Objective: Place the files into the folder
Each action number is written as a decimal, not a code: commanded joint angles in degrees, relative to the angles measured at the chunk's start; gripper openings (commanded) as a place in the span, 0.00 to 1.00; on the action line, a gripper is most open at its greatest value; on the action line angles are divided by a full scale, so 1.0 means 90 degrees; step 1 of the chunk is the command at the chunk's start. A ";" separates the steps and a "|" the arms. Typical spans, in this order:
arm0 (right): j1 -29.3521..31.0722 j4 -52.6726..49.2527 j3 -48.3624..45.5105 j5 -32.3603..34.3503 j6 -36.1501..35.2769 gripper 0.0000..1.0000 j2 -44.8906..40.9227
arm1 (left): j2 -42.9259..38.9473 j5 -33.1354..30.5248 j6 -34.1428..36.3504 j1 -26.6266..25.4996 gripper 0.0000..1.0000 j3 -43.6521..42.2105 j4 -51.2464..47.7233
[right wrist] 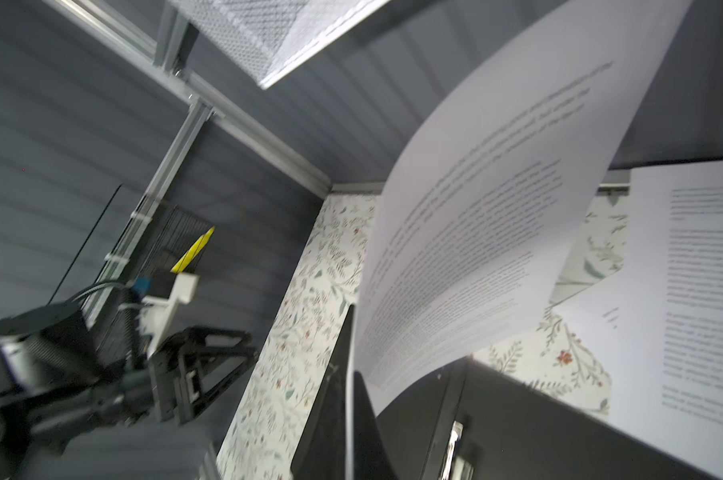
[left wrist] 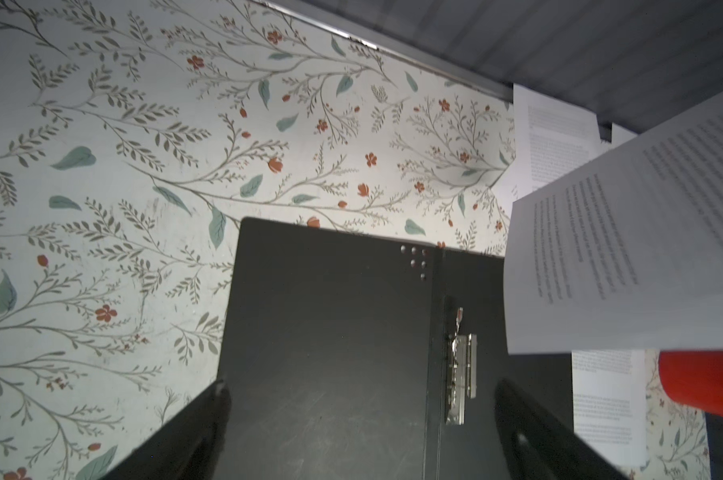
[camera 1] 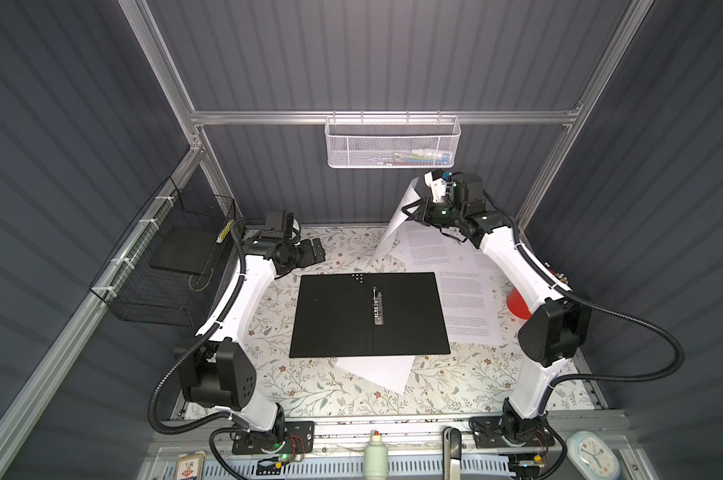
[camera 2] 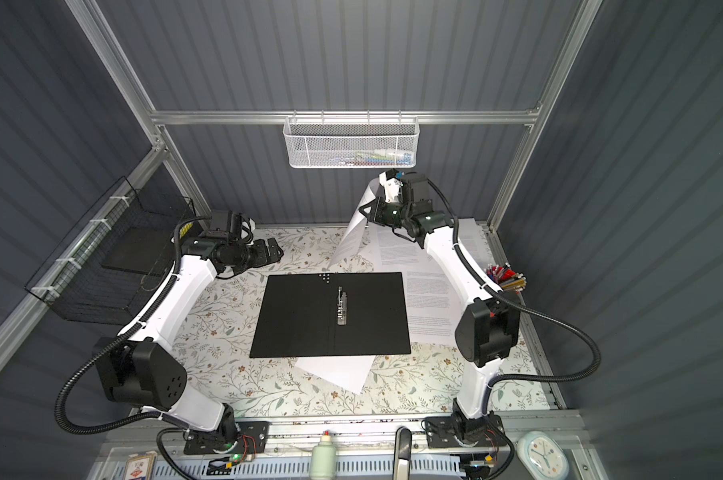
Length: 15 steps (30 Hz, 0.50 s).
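I should move my right gripper back and down over the folder half beside the files to release the sheet, as its hanging end is beyond the folder's far edge.
The folder [camera 1: 335, 316] lies open at the table's middle, black inside up, with its metal clip [camera 1: 377, 305] along the spine. My right gripper [camera 1: 409, 210] is raised near the back wall and shut on the edge of one file, a printed sheet [camera 1: 387, 237] that hangs down toward the folder's far edge. The right wrist view shows the sheet [right wrist: 476, 232] pinched between the fingers [right wrist: 330, 395]. Other files [camera 1: 468, 299] lie right of the folder, and one sheet [camera 1: 376, 370] pokes out under its front edge. My left gripper [left wrist: 362, 399] hovers open and empty at the folder's far left.
A red cup [camera 2: 505, 278] of pens stands at the right table edge behind the right arm. A white mesh basket [camera 1: 393, 141] hangs on the back rail just above the right gripper. A black wire basket [camera 1: 164, 266] is on the left wall. A bottle [camera 1: 376, 455] and clock [camera 1: 592, 455] sit in front.
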 commanded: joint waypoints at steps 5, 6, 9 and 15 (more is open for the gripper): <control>-0.0011 -0.1354 -0.1118 -0.1770 -0.0535 0.00 -0.1503 | -0.0901 -0.0160 0.0343 -0.0155 1.00 -0.1079 -0.0051; -0.0012 -0.1536 -0.1288 -0.1804 -0.0622 0.00 -0.1689 | -0.0947 -0.0187 0.0352 -0.0158 1.00 -0.1182 -0.0009; -0.0161 -0.2022 -0.1975 -0.2005 -0.1079 0.00 -0.2076 | -0.1023 -0.0127 0.0384 -0.0158 1.00 -0.1406 0.0042; -0.0766 -0.2463 -0.3267 -0.1238 -0.2020 0.00 -0.2139 | -0.1017 0.0193 0.0360 -0.0183 1.00 -0.1826 0.0370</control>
